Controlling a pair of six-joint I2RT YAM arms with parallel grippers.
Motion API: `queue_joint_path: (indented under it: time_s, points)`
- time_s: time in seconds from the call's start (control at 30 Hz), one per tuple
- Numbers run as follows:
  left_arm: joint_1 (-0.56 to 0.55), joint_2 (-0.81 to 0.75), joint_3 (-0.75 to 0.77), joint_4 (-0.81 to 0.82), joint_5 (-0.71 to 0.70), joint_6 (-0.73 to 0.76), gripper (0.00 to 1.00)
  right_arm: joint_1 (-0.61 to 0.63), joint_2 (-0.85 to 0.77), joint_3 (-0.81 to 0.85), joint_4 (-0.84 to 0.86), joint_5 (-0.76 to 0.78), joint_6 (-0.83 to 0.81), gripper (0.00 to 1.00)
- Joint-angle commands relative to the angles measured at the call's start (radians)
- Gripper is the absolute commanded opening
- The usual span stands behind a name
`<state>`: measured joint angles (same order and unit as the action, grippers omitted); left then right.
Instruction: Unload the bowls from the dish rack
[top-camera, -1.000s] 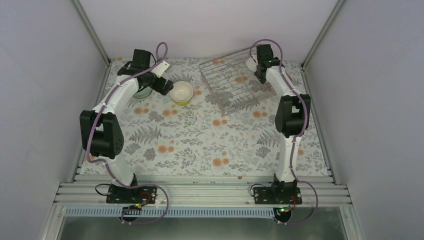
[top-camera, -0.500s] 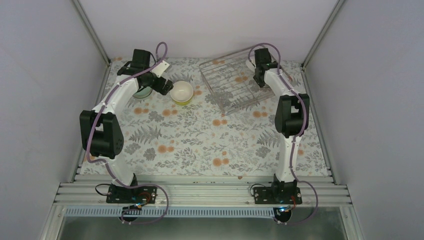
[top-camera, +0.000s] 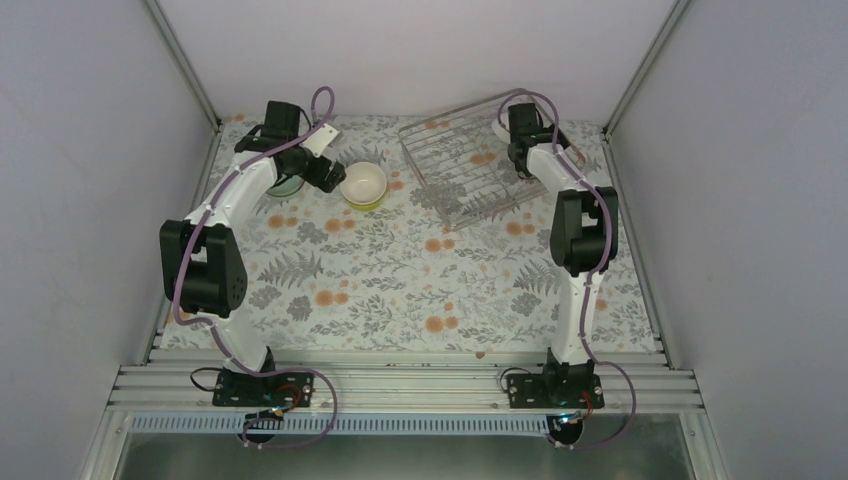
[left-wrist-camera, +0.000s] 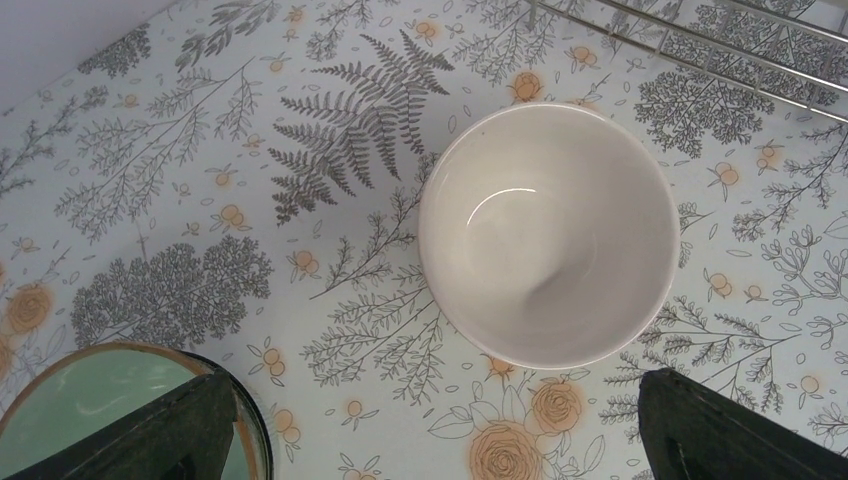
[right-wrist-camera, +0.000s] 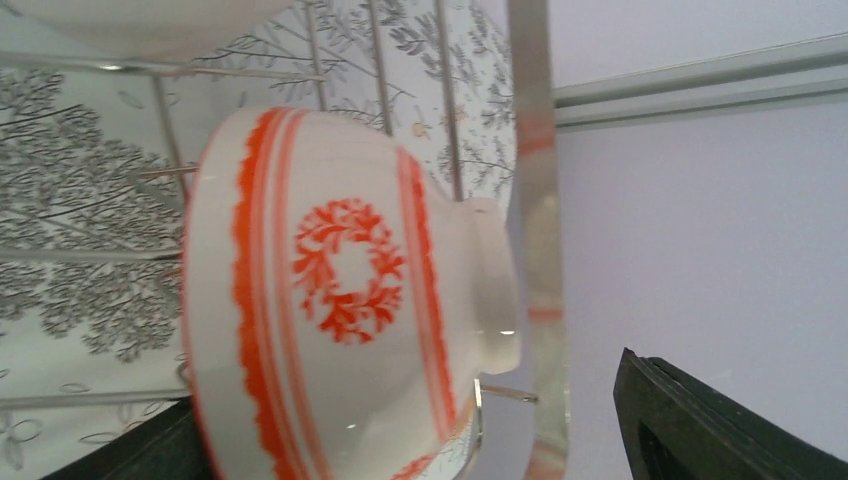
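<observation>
My right gripper eases onto the patterned bowl's near rim (right-wrist-camera: 203, 428) next, one finger inside and one outside, since the bowl lies on its side between my open fingers.
The dish rack (top-camera: 465, 170) stands skewed at the back right of the table. My right gripper (top-camera: 517, 140) is at its far right corner. In the right wrist view it is open (right-wrist-camera: 430, 450), one finger on each side of a white bowl with red-orange pattern (right-wrist-camera: 340, 290) lying on its side against the rack's wires (right-wrist-camera: 380, 60). A bowl, white inside and yellow-green outside (top-camera: 363, 185), stands on the table left of the rack. My left gripper (left-wrist-camera: 440, 440) is open and empty above the table between that bowl (left-wrist-camera: 548, 235) and a mint green bowl (left-wrist-camera: 100, 400).
The edge of another white bowl (right-wrist-camera: 150, 20) shows in the rack above the patterned one. The mint green bowl (top-camera: 285, 185) is partly hidden under the left arm. The rack's corner (left-wrist-camera: 700, 50) lies close to the right of the yellow-green bowl. The back wall is close behind the rack.
My right gripper has shifted a little left and in over the rack's far right corner. The left arm and the bowls on the table have not moved.
</observation>
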<state>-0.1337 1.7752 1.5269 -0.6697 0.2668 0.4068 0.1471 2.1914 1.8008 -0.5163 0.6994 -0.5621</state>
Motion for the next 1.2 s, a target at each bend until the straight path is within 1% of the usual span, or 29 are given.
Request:
queue_joint_path:
  time_s: [0.0, 0.3, 0.37, 0.53, 0.63, 0.83, 0.97, 1.0, 1.13, 1.17]
  points:
    - [0.009, -0.038, -0.018, 0.015, 0.018, -0.008, 1.00, -0.009, -0.029, 0.002, 0.089, 0.091, -0.038, 0.87]
    - [0.019, -0.044, -0.036, 0.024, 0.029, -0.007, 1.00, -0.009, -0.013, -0.010, 0.205, 0.161, -0.113, 0.85]
    - [0.022, -0.043, -0.036, 0.025, 0.033, -0.006, 1.00, -0.009, -0.016, -0.024, 0.246, 0.173, -0.137, 0.83]
    - [0.026, -0.044, -0.040, 0.024, 0.048, -0.006, 1.00, -0.011, 0.008, -0.019, 0.256, 0.196, -0.141, 0.74]
    - [0.031, -0.042, -0.042, 0.024, 0.057, -0.006, 1.00, -0.010, 0.017, -0.034, 0.285, 0.213, -0.156, 0.71]
    - [0.037, -0.040, -0.047, 0.022, 0.075, -0.008, 1.00, -0.010, 0.032, -0.094, 0.411, 0.264, -0.220, 0.66]
    - [0.043, -0.036, -0.050, 0.021, 0.088, -0.008, 1.00, -0.011, 0.057, -0.108, 0.443, 0.278, -0.236, 0.59]
    - [0.043, -0.038, -0.050, 0.022, 0.089, -0.008, 1.00, -0.011, 0.060, -0.109, 0.452, 0.278, -0.237, 0.56]
    - [0.046, -0.036, -0.050, 0.023, 0.094, -0.008, 1.00, -0.007, 0.062, -0.109, 0.467, 0.280, -0.236, 0.33]
    - [0.046, -0.035, -0.051, 0.022, 0.094, -0.007, 1.00, -0.005, 0.058, -0.111, 0.470, 0.279, -0.235, 0.29]
